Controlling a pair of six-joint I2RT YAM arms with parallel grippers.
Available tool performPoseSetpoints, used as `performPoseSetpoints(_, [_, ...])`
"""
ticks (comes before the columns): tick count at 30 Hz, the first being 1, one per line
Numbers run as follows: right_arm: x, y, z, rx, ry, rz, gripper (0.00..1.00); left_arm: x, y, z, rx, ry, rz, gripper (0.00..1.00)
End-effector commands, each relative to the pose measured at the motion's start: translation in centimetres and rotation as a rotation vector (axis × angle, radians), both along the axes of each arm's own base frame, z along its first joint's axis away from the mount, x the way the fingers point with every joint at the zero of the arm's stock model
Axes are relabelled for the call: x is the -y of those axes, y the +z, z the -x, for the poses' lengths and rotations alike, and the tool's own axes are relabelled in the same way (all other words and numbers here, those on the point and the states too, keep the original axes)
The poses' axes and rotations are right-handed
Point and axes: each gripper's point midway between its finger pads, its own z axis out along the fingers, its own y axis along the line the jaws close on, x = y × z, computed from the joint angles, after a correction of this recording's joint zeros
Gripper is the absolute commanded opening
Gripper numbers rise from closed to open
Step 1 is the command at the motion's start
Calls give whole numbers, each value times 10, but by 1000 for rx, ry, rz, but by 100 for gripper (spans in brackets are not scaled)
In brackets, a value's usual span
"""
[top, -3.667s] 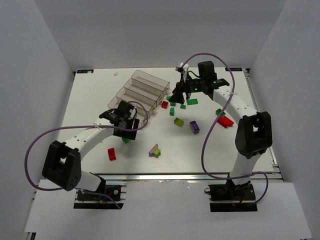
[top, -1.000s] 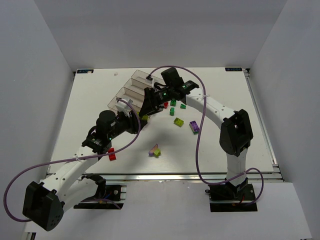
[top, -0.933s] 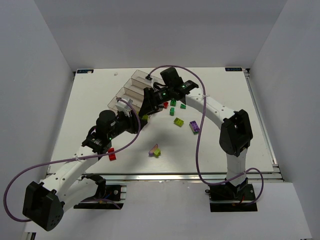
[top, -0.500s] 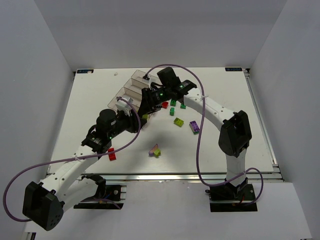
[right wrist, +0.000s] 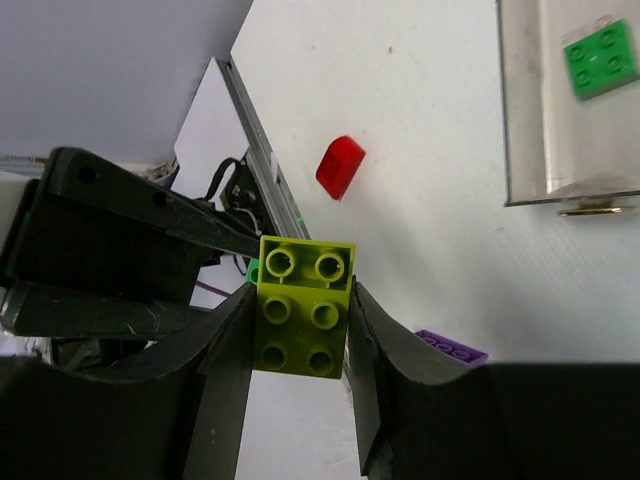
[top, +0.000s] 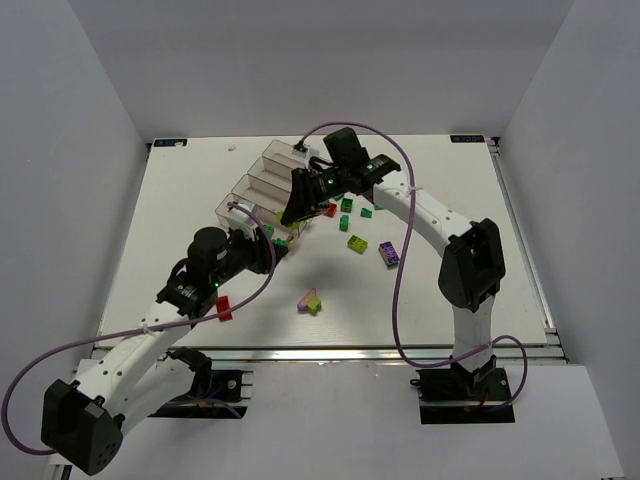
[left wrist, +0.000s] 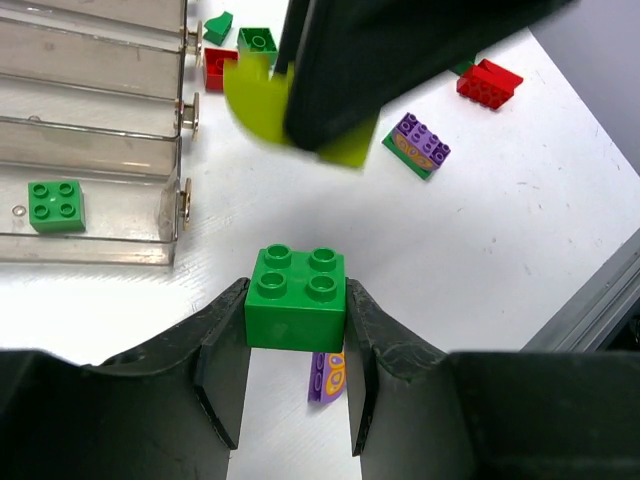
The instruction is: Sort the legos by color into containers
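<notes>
Next I will move my right gripper outward, tips down, and lower over the empty second bin (top: 272, 205) to release the lime-yellow brick, because the nearest bin holds green.
My left gripper (top: 274, 244) is shut on a green brick (left wrist: 296, 312) and holds it above the table, just in front of the near end of the containers (top: 272, 160). My right gripper (top: 288, 214) is shut on a lime-yellow brick (right wrist: 304, 318), held in the air close above and beyond the left gripper. That lime brick also shows in the left wrist view (left wrist: 258, 108). One green brick (left wrist: 55, 202) lies in the nearest bin; it also shows in the right wrist view (right wrist: 598, 58).
Loose bricks lie on the table: a red one (top: 222, 308) near the left arm, a purple and lime pair (top: 311, 300), a lime one (top: 357, 243), a purple one (top: 389, 253), and green (top: 346, 206) and red (top: 330, 209) ones beside the bins.
My right gripper came from the far middle to the bins' near end and took hold of the lime brick there. My left arm has risen and moved to the right with the green brick.
</notes>
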Motion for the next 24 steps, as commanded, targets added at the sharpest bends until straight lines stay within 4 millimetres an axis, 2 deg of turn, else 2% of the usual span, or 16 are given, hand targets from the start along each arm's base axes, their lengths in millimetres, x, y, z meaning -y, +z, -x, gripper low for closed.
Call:
performPoseSetpoints(1, [-2, 30, -15, 82, 3, -80, 1, -5, -3, 3, -3, 18, -5, 10])
performPoseSetpoints(5, [1, 32, -30, 116, -23, -80, 1, -7, -5, 2, -8, 32, -8, 10])
performPoseSetpoints(10, [17, 34, -67, 221, -87, -64, 1, -19, -8, -16, -23, 140, -38, 13])
performPoseSetpoints(11, [24, 34, -77, 233, -107, -61, 1, -19, -20, -21, -58, 152, -66, 13])
performPoseSetpoints(13, [31, 34, -87, 248, -127, -55, 1, -22, -30, -31, -96, 178, -102, 14])
performPoseSetpoints(14, [37, 34, -94, 265, -136, -54, 1, -22, -25, -39, -95, 190, -108, 16])
performPoseSetpoints(15, [41, 34, -98, 270, -143, -49, 1, -21, -39, -46, -135, 195, -147, 16])
performPoseSetpoints(16, [43, 32, -100, 274, -145, -45, 1, -25, -44, -52, -153, 208, -169, 17])
performPoseSetpoints(17, [47, 30, -105, 293, -145, -40, 1, -24, -35, -62, -141, 219, -172, 19])
performPoseSetpoints(18, [49, 28, -106, 305, -142, -30, 2, -29, -46, -71, -170, 233, -207, 22])
performPoseSetpoints(19, [50, 25, -108, 324, -139, -18, 2, -30, -47, -76, -173, 238, -220, 24])
performPoseSetpoints(20, [51, 21, -111, 339, -138, -8, 2, -31, -40, -84, -160, 246, -219, 26])
performPoseSetpoints(21, [53, 16, -115, 364, -135, 9, 2, -37, -43, -90, -169, 261, -232, 32])
performPoseSetpoints(22, [53, 14, -117, 377, -133, 15, 2, -39, -49, -95, -187, 266, -247, 34])
performPoseSetpoints(24, [54, 9, -123, 406, -130, 26, 2, -45, -47, -105, -192, 275, -249, 39])
